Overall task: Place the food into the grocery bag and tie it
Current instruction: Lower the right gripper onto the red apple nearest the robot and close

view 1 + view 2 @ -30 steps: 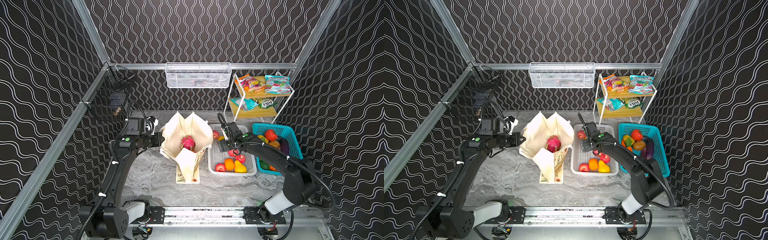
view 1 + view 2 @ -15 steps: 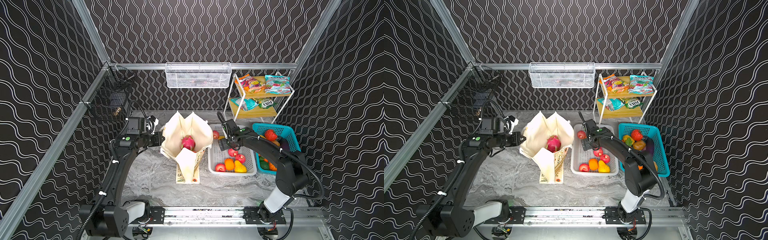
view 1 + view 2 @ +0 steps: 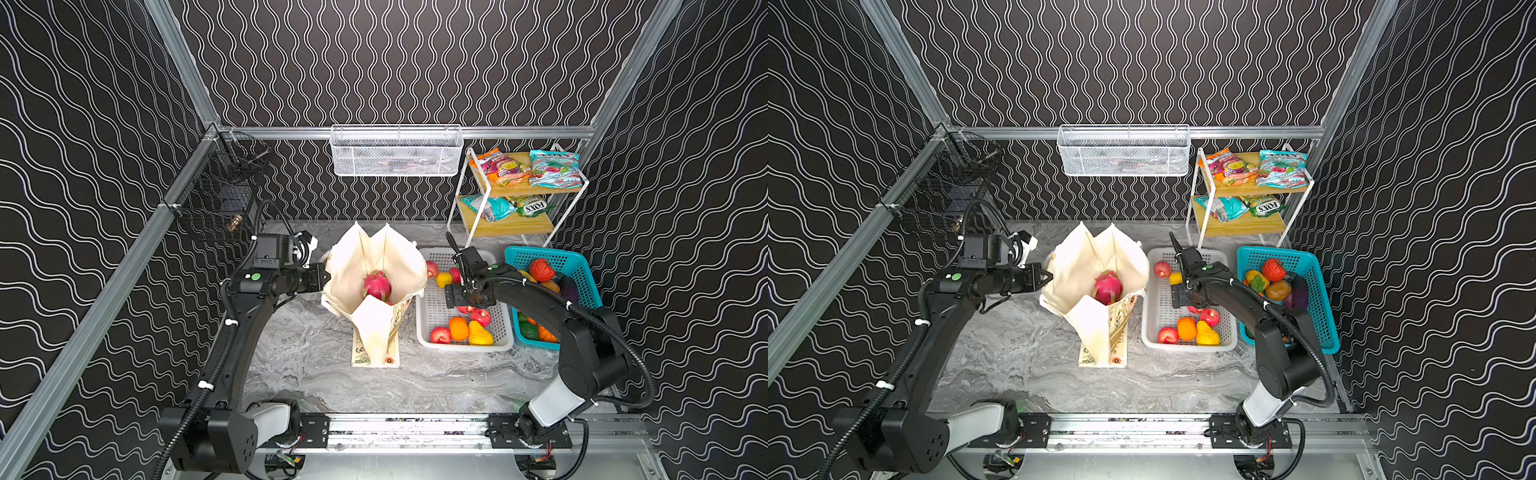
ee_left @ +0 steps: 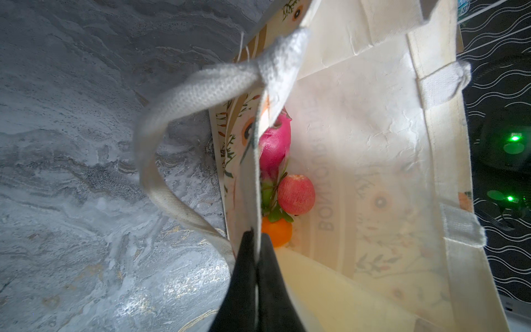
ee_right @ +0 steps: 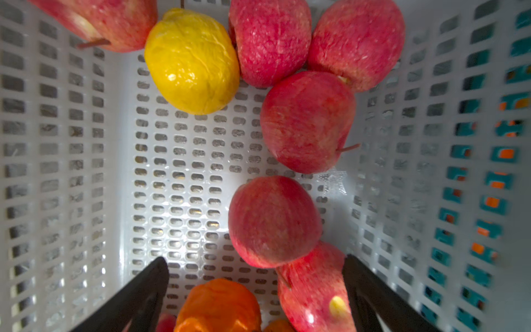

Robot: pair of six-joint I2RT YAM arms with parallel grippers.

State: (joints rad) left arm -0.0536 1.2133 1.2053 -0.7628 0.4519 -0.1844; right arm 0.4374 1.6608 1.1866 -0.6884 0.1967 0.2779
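The middle red apple (image 3: 463, 309) lies below my open right gripper's fingers, so next I should lower them toward the white basket's bottom and close around it.
The grocery bag (image 3: 365, 266) (image 3: 1084, 266) stands open mid-table, a cream tote with a floral print. My left gripper (image 4: 256, 238) (image 3: 326, 277) is shut on its near rim. Inside the bag lie a magenta dragon fruit (image 3: 377, 285) (image 4: 273, 146), a red apple (image 4: 296, 194) and an orange (image 4: 277, 231). My right gripper (image 5: 255, 267) points down into the white basket (image 3: 432, 328), open. A red apple (image 5: 313, 287) and an orange fruit (image 5: 218, 304) sit between its fingers, ungripped. More apples (image 5: 275, 221) and a yellow lemon (image 5: 192, 60) lie beyond.
A teal basket (image 3: 582, 270) holding a red ribbed fruit (image 3: 541, 270) stands right of the white one. A shelf rack (image 3: 515, 226) at the back right carries snack packets, one teal (image 3: 486, 206). A white wire basket (image 3: 395, 151) hangs on the back wall.
My right gripper has sunk a little lower into the white basket and its jaws have spread slightly wider. The left gripper and the bag have not moved.
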